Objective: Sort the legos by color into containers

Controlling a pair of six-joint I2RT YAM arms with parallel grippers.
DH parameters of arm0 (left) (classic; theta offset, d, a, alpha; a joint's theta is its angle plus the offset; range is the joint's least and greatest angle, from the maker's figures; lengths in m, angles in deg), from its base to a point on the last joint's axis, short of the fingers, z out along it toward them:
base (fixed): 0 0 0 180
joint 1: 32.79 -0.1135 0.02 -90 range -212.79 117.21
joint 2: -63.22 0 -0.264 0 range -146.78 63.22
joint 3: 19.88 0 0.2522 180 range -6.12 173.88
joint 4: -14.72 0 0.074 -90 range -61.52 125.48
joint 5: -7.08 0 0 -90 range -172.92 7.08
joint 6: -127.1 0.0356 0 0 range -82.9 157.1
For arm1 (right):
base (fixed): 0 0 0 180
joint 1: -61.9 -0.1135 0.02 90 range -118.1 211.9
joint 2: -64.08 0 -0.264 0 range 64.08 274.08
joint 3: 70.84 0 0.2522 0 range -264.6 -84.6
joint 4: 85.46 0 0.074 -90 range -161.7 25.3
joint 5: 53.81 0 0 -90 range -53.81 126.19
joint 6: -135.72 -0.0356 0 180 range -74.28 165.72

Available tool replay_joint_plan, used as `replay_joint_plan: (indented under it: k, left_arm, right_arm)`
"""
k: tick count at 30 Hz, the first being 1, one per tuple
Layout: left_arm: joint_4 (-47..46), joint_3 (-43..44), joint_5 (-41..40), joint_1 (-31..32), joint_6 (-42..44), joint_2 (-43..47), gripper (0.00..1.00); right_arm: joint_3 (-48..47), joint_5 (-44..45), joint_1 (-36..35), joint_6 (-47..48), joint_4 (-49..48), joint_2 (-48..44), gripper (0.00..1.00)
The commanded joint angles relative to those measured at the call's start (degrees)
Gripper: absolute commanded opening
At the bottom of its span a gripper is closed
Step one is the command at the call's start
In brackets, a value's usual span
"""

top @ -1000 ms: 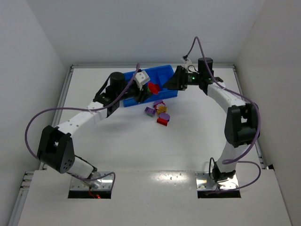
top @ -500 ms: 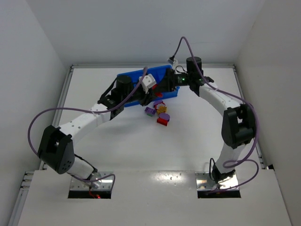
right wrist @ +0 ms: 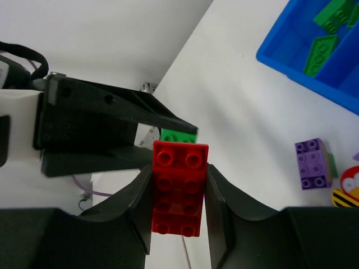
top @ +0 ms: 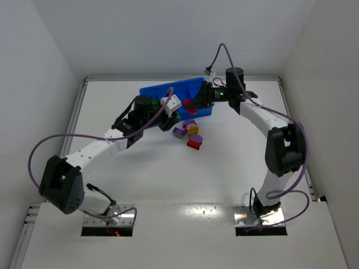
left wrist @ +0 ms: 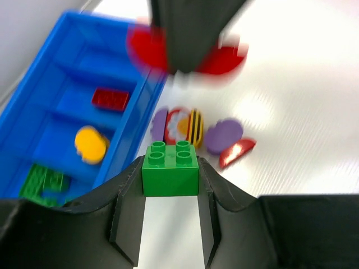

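Next, my left gripper will swing outward over the green bricks, which lie to its left in the top view, and release the matching green lego.
My left gripper (left wrist: 170, 166) is shut on a green lego (left wrist: 170, 178), held just off the blue tray's (left wrist: 56, 56) near wall. The tray's containers hold a red brick (left wrist: 110, 99), a yellow piece (left wrist: 91, 143) and green plates (left wrist: 42, 182). My right gripper (right wrist: 179, 171) is shut on a long red lego (right wrist: 179, 196). It hangs facing the left gripper (top: 173, 117) by the tray's (top: 152, 89) right end, where the right gripper (top: 195, 103) shows from above. Purple (top: 178, 132), striped yellow (top: 194, 129) and red (top: 193, 144) legos lie loose in front of the tray.
Two green plates (right wrist: 318, 53) lie in the tray corner (right wrist: 280, 59) in the right wrist view. A purple brick (right wrist: 312, 163) sits on the white table below it. White walls close in the table on three sides. Purple cables loop off both arms.
The right arm has swung left to the tray's right end, its gripper now shut on the red lego. The left wrist moved right, then drew back a little toward the near side.
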Motion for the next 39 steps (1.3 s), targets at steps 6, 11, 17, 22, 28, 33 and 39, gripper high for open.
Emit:
replay_joint_plan:
  k: [6, 11, 17, 22, 28, 33, 39]
  left_arm:
    - [1.85, -4.43, -7.18, -6.61, -1.16, 6.69, 0.00]
    - [9.21, 11.34, -10.27, -13.19, -6.45, -6.91, 0.00]
    - [16.00, 23.17, -11.59, -14.61, -10.06, -21.88, 0.12]
    - [16.00, 26.07, -14.48, -14.61, -12.87, -26.54, 0.18]
    - [18.89, 29.94, -18.09, -15.14, -15.42, -31.11, 0.33]
    - [20.74, 32.41, -16.43, -15.67, -17.09, -32.52, 0.48]
    - [18.28, 28.02, -12.03, -16.81, -17.88, -24.11, 0.91]
  right_arm:
    - [-2.47, 2.03, 3.69, 4.97, -0.61, -2.69, 0.00]
    - [-7.30, 7.20, 4.21, 10.34, 5.89, -1.02, 0.00]
    - [-11.08, 10.82, 4.21, 12.54, 7.75, 1.53, 0.00]
    - [-12.40, 11.88, 4.21, 13.60, 8.80, 2.58, 0.00]
    - [-13.54, 13.64, 4.21, 14.74, 9.95, 4.42, 0.00]
    - [-16.96, 18.02, 3.52, 17.10, 12.83, 6.54, 0.00]
    - [-21.62, 24.79, 1.93, 19.04, 13.73, 10.48, 0.00]
